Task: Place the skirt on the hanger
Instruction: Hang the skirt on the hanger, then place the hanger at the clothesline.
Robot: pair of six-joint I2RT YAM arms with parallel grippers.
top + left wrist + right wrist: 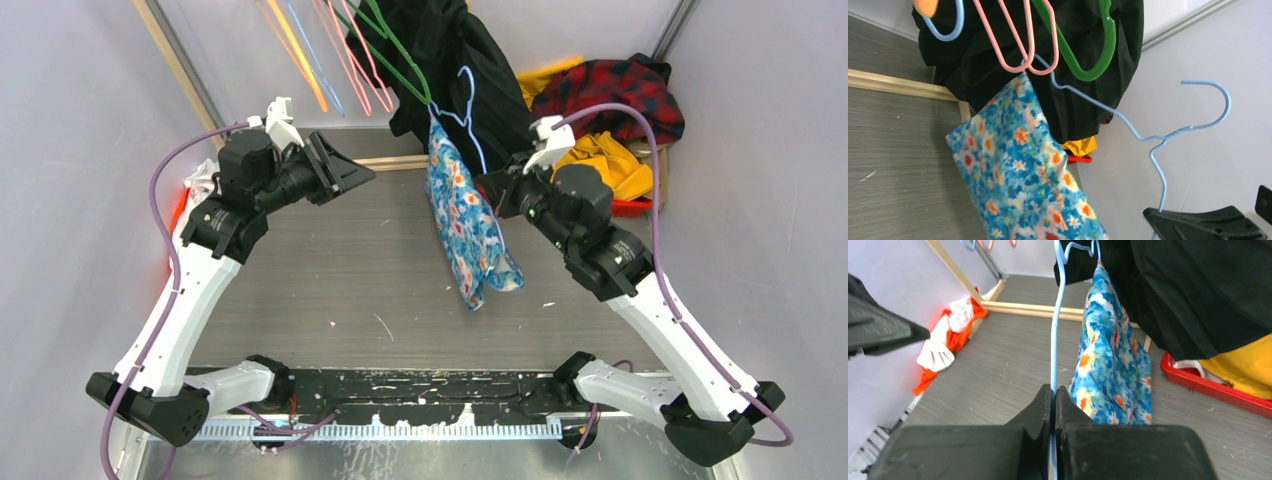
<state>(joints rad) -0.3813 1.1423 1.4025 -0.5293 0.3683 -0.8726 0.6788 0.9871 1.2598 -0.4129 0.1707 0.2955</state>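
Observation:
My right gripper raises the wire hanger up and outward next to the spot (420, 52) beside the green hanger and releases it. Other hangers hang at that spot.
The blue flowered skirt (465, 215) hangs by one upper corner from a thin light-blue wire hanger (470, 105) and droops over the table. It also shows in the left wrist view (1018, 175) and the right wrist view (1108, 365). My right gripper (1054, 389) is shut on the hanger's wire (1055, 330), just right of the skirt in the top view (495, 190). In the left wrist view the hanger (1148, 137) runs down into that gripper (1208, 225). My left gripper (360, 175) is spread open and empty, left of the skirt and apart from it.
A big black coat (450, 60) hangs behind the skirt among pink, orange and green hangers (350, 50). A red bin (630, 207) with yellow and plaid clothes stands at the back right. A white and orange garment (200, 185) lies at the left wall. A wooden rail (390, 160) crosses the back.

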